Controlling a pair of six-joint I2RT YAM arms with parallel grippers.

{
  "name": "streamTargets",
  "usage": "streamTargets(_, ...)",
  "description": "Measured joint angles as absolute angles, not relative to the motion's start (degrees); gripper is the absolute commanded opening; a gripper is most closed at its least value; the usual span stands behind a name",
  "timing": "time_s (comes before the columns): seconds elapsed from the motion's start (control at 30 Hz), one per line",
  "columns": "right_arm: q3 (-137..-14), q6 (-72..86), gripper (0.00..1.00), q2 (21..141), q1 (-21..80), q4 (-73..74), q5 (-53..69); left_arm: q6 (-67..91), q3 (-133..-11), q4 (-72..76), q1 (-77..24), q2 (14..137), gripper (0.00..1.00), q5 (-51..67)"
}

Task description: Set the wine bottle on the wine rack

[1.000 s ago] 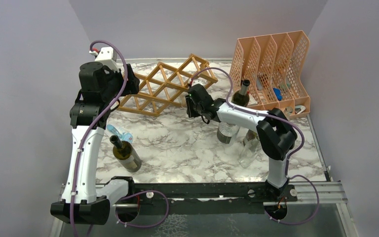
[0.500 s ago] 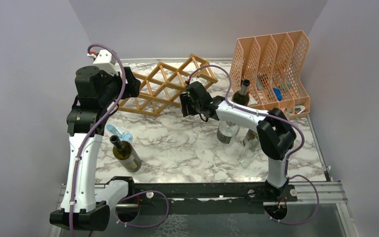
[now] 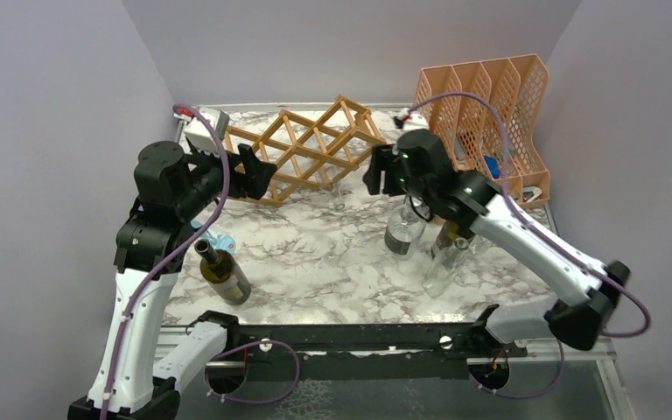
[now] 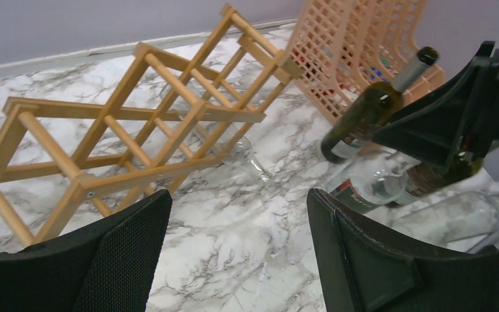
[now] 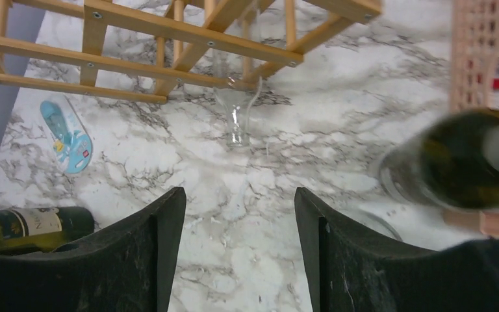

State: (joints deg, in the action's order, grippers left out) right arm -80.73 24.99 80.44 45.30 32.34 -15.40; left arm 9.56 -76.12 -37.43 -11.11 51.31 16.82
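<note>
I will bring my right gripper back and to the right in the top view onto that bottle's neck (image 3: 461,246), because the frontmost clear bottle stands outside the rack (image 3: 302,153).
The wooden lattice wine rack (image 3: 302,153) lies at the back of the marble table, also in the left wrist view (image 4: 136,123) and the right wrist view (image 5: 169,39). A clear glass bottle (image 5: 236,114) lies in one of its lower cells, neck sticking out toward the front (image 4: 250,164). My left gripper (image 3: 258,171) is open and empty beside the rack's left part (image 4: 237,201). My right gripper (image 3: 376,171) is open and empty above the table, right of the rack (image 5: 239,195).
A dark green bottle (image 3: 221,271) stands front left by a small blue plastic item (image 3: 213,236). Clear and dark bottles (image 3: 402,232) (image 3: 451,236) (image 3: 442,267) stand under my right arm. A peach file holder (image 3: 490,114) stands back right.
My right gripper has pulled back from the rack, up and to the right. My left gripper has swung right and lower along the rack's front. The clear bottle stays in the rack.
</note>
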Motion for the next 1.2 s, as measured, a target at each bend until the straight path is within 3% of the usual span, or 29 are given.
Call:
streamTargets(0.2,-77.3,29.0,0.65,65.5,45.3,42.5,-21.9,9.6,-76.1,-37.4,-15.7,48.1,0.82,19.3)
streamTargets(0.67,-65.1,32.5,0.65,48.0,45.3,49.8,-31.9,10.4,-76.1,-37.3,-17.3,47.7,0.82,21.7)
streamTargets(0.97,-59.4,28.0,0.65,40.6,45.3,48.9,-31.6,11.0,-74.9,-35.7,-17.3,48.4,0.82,20.4)
streamTargets(1.2,-53.9,24.5,0.65,37.6,45.3,45.8,-24.4,12.3,-73.4,-33.5,-17.3,49.1,0.82,19.0)
